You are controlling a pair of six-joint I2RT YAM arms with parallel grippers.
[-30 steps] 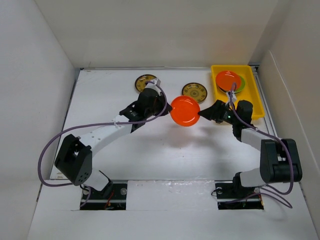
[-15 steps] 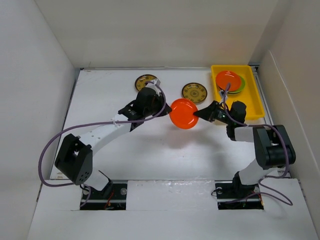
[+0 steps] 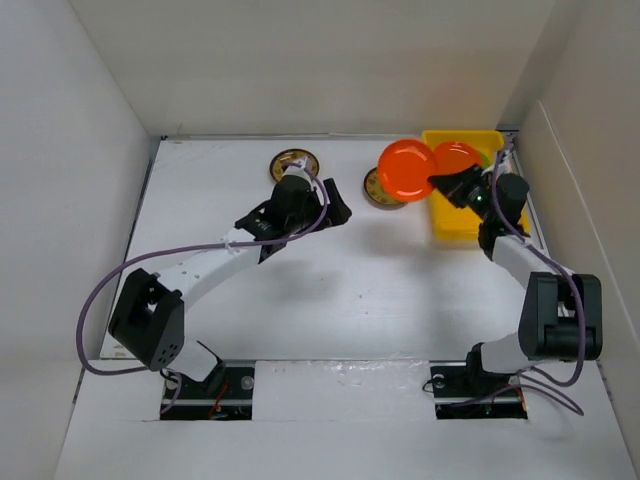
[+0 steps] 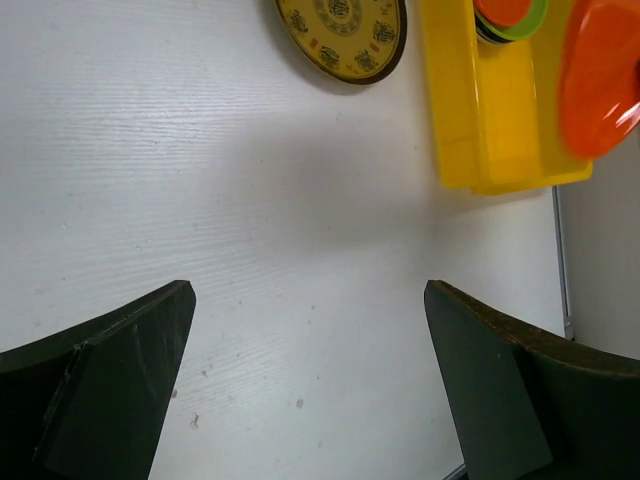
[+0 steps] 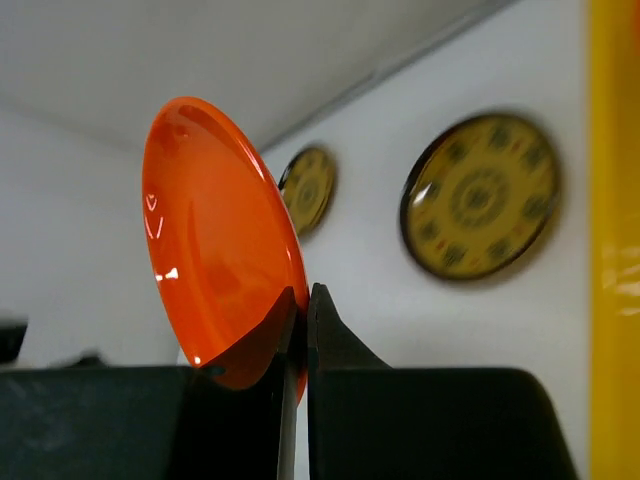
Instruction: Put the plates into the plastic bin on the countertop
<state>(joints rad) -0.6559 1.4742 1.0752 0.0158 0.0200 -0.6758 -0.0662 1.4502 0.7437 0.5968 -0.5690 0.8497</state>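
Note:
My right gripper will next go outward and toward the right in the top view, then lower the plate onto the stacked plates, because the plate hangs mostly outside the bin.
My right gripper is shut on the rim of an orange plate, holding it tilted in the air at the left edge of the yellow plastic bin. Another orange plate lies in the bin on a lime green one. Two brown-gold plates lie on the countertop: one at the back, the other partly under the held plate. My left gripper hangs open and empty over bare countertop.
White walls close in the countertop on the back, left and right. The bin sits in the back right corner against the wall. The left arm's purple cable loops over the left half of the table.
The left gripper opened and let go of the orange plate. The right gripper shut on its rim and carried it back and right, up to the bin's left edge.

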